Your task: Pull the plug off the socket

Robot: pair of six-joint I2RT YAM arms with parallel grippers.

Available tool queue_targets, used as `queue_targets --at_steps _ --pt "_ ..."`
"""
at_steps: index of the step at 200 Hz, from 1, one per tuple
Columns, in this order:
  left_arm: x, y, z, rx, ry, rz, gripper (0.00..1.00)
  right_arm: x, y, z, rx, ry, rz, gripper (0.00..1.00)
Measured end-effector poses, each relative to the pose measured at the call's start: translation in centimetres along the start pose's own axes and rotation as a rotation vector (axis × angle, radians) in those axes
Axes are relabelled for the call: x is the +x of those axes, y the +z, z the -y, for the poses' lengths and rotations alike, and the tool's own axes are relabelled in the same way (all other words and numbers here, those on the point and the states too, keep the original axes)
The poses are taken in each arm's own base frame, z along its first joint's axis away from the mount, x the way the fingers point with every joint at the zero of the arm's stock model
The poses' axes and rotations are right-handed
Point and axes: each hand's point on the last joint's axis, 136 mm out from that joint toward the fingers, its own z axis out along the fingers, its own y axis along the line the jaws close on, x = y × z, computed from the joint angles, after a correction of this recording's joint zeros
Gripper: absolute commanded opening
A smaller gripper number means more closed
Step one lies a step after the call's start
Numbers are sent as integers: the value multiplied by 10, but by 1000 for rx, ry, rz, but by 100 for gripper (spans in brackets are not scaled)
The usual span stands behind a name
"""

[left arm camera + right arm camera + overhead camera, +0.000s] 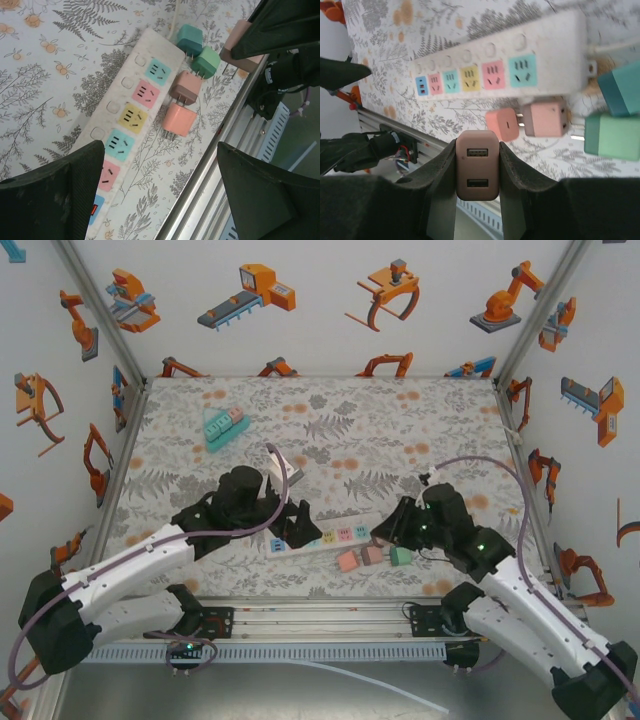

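I should bring my right gripper back and down to the bare table between the loose brown-pink plug and the metal rail at the table's near edge, then release the held plug.
A white power strip [335, 536] [505, 60] [131, 102] lies near the table's front edge, and the coloured sockets that show are empty. My right gripper [477, 172] [384, 532] is shut on a brownish-pink plug [477, 165] with two USB ports. It holds the plug clear of the strip, on its near side; the plug's prongs [227, 67] point at the table. My left gripper [160, 195] [293, 530] hangs open over the strip's left end. Its fingers [55, 200] are wide apart with nothing between them.
Several loose plugs lie beside the strip: salmon [179, 119], brown-pink [186, 86], green [206, 61] and teal [189, 39]. A second teal strip with plugs [223, 427] sits at the back left. The metal rail [320, 620] runs along the table's front edge.
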Motion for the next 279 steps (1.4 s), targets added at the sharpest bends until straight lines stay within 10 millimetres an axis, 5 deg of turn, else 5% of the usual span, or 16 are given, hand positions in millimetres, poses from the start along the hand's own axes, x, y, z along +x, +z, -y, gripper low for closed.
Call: queue_targets --at_steps 89,143,188,279 --pt "-15 -4 -16 -114 39 71 88 81 36 79 76 240 -217 9" --pt "-14 -2 -25 -160 34 68 88 81 51 78 39 253 -206 20" --pt "-14 -3 -27 -168 34 70 88 81 58 77 45 227 -200 44" --pt "-15 -3 -30 -190 33 75 88 79 49 82 80 205 -171 58"
